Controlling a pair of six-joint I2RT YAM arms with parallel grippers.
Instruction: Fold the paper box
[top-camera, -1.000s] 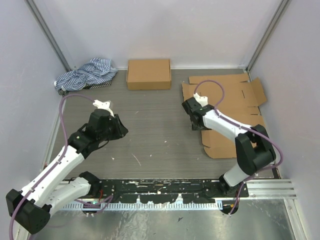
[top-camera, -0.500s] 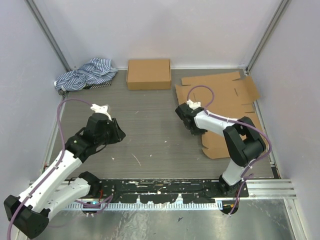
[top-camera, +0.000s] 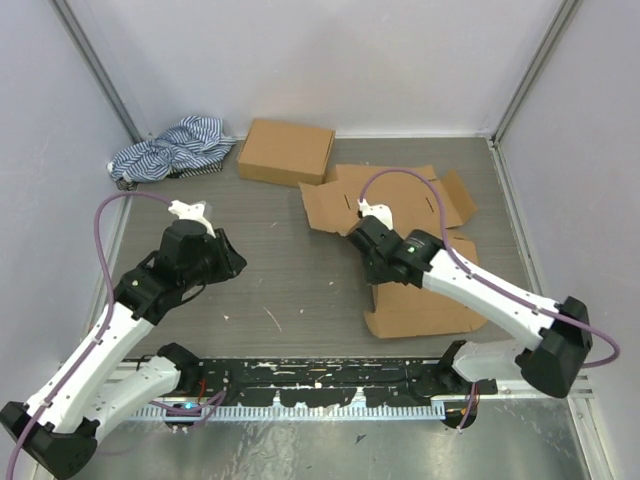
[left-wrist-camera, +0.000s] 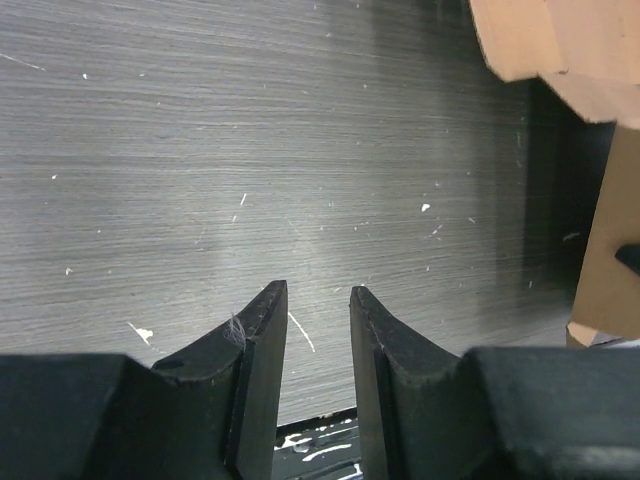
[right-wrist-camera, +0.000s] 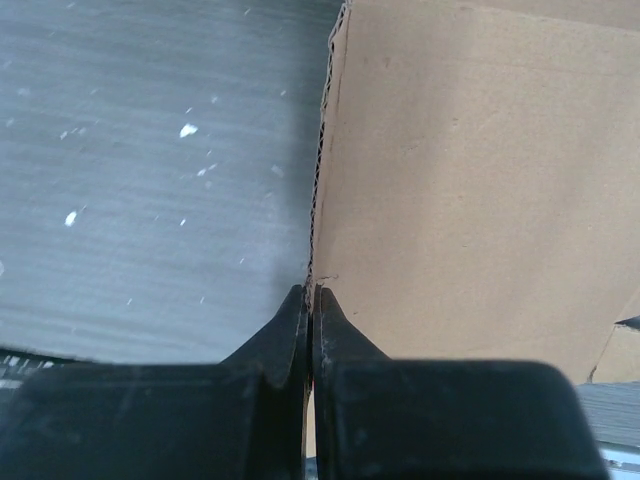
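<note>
I need to drag the blank (top-camera: 415, 290) to the left in the top view and back onto the bare middle of the tabletop with my right gripper next, and let it go there. The blank is off-centre.
A flat unfolded cardboard box blank (top-camera: 415, 290) lies right of the table's centre, its flaps reaching toward the back. My right gripper (top-camera: 368, 250) is shut on the blank's left edge; in the right wrist view the jaws (right-wrist-camera: 309, 297) pinch the corrugated edge of the sheet (right-wrist-camera: 470, 180). My left gripper (top-camera: 232, 262) hovers over bare table at the left, its jaws slightly apart and empty (left-wrist-camera: 312, 292). A corner of the blank (left-wrist-camera: 560, 40) shows at the top right of the left wrist view.
A folded, closed cardboard box (top-camera: 285, 152) sits at the back centre, touching the blank's flap. A striped blue-white cloth (top-camera: 170, 148) lies bunched in the back left corner. Grey walls enclose the table on three sides.
My right gripper has dragged the cardboard blank left and toward the centre; the blank has rotated. The folded box at the back has been nudged and turned. My left arm drew back slightly.
</note>
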